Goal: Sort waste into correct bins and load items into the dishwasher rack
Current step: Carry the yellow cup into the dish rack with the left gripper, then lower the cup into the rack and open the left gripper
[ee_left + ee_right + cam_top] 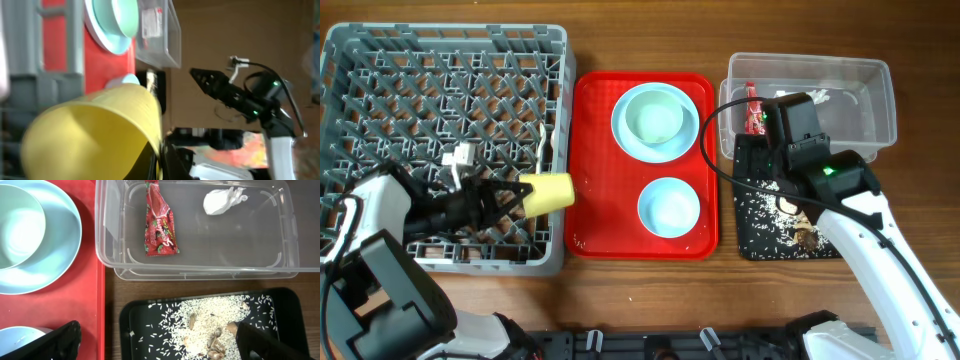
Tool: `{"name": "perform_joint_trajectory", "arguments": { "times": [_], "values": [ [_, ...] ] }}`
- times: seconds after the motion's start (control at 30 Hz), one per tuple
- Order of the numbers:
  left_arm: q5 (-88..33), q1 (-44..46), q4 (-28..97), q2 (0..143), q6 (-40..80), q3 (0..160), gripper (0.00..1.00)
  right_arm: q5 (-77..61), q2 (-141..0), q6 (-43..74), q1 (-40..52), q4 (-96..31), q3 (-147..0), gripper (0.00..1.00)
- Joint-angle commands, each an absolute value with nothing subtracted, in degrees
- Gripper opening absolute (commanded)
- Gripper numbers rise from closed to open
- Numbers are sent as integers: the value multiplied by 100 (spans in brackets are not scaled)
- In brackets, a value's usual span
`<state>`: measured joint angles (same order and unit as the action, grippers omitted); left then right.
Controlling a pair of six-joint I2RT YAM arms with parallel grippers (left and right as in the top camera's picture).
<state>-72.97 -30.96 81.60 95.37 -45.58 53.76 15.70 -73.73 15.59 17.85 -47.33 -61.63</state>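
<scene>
I should lower the small yellow cup (552, 192) with my left gripper toward the rack's wires beside the white fork (546, 143), since the cup still hangs over the rack's edge.
My left gripper (518, 194) is shut on the small yellow cup (552, 192), holding it on its side over the right edge of the grey dishwasher rack (380, 50). The cup fills the lower left part of the left wrist view (90, 135). A white fork (546, 143) lies in the rack. The pale blue plate (623, 135), with a pale green bowl on it, and the small pale blue bowl (668, 207) sit on the red tray. The red wrapper (160, 225) and white tissue (222, 200) lie in the clear tub (200, 272). My right gripper (160, 345) is open above the black tray (150, 315) of rice scraps.
The flat red serving tray (595, 215) lies between the rack and the bins. My right arm (800, 130) covers part of the clear tub (875, 75) and the black tray (760, 240). Bare wooden table runs along the front edge.
</scene>
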Motion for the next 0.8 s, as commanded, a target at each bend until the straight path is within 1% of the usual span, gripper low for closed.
{"name": "perform_joint_trajectory", "arguments": {
  "times": [0.0, 0.13, 0.27, 0.37, 0.4, 0.57, 0.67, 0.77],
  "values": [
    [-7013, -3081, 7524, 9579, -3686, 5177, 4, 1667, -7365, 1656, 1769, -4722, -6195, 100],
    [-6549, -3081, 7183, 9579, -3461, 5170, 7, 1667, -7365, 1656, 1769, -4720, -6195, 100],
    [-5544, -3124, 6875, 9579, -2661, 5172, 8, 1667, -7365, 1656, 1769, -4720, -6195, 100],
    [-5059, -3148, 6729, 9579, -2187, 5175, 14, 1667, -7365, 1656, 1769, -4718, -6195, 100],
    [-4958, -3164, 6685, 9579, -2067, 5175, 16, 1667, -7365, 1656, 1769, -4718, -6195, 100],
    [-4711, -3304, 6705, 9579, -1876, 5175, 17, 1667, -7365, 1656, 1769, -4718, -6195, 100],
    [-4589, -3430, 6702, 9579, -1708, 5175, 24, 1667, -7365, 1656, 1769, -4720, -6195, 100],
    [-4532, -3520, 6729, 9566, -1575, 5175, 27, 1667, -7365, 1656, 1769, -4720, -6195, 100]
  ]
}}
